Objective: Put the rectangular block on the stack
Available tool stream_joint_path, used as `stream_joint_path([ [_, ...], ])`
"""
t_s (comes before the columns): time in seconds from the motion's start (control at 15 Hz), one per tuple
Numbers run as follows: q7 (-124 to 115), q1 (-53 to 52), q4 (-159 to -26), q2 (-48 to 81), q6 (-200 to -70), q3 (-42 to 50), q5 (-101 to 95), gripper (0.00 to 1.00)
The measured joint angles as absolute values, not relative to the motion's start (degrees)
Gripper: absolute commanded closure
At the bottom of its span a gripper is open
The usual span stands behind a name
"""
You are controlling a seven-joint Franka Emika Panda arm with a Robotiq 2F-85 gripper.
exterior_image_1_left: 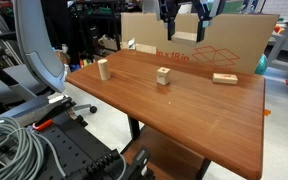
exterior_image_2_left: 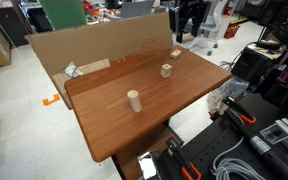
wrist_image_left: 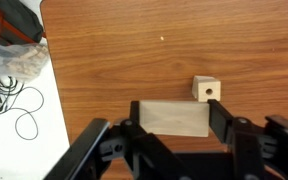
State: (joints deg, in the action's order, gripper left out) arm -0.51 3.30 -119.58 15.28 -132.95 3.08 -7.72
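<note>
The gripper moves down and to the right in the wrist view next, where the stack lies, to release the block (wrist_image_left: 171,117) on the stack's top (wrist_image_left: 206,86).
In the wrist view my gripper (wrist_image_left: 171,118) is shut on the rectangular block (wrist_image_left: 171,117), a thick pale wooden brick held by its short ends. The stack (wrist_image_left: 207,90), a small pale cube pile with a dark spot, shows just beyond the block's right end, far below on the table. In both exterior views the gripper (exterior_image_1_left: 185,30) (exterior_image_2_left: 190,28) hangs high over the table's far side. The stack (exterior_image_1_left: 163,75) (exterior_image_2_left: 167,70) stands near the table's middle.
A small upright wooden pillar (exterior_image_1_left: 103,68) (exterior_image_2_left: 134,100) stands apart from the stack. A thin flat wooden slab (exterior_image_1_left: 223,77) (exterior_image_2_left: 176,53) lies near the cardboard box (exterior_image_1_left: 224,45) (exterior_image_2_left: 94,50) along the table's far edge. Cables lie off the table's edge (wrist_image_left: 9,85).
</note>
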Motion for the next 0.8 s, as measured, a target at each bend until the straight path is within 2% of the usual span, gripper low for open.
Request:
stream_joint_path([
  [0.8, -1.87, -0.25, -118.27, 20.06, -133.16, 1.6, -7.99, 0.58],
])
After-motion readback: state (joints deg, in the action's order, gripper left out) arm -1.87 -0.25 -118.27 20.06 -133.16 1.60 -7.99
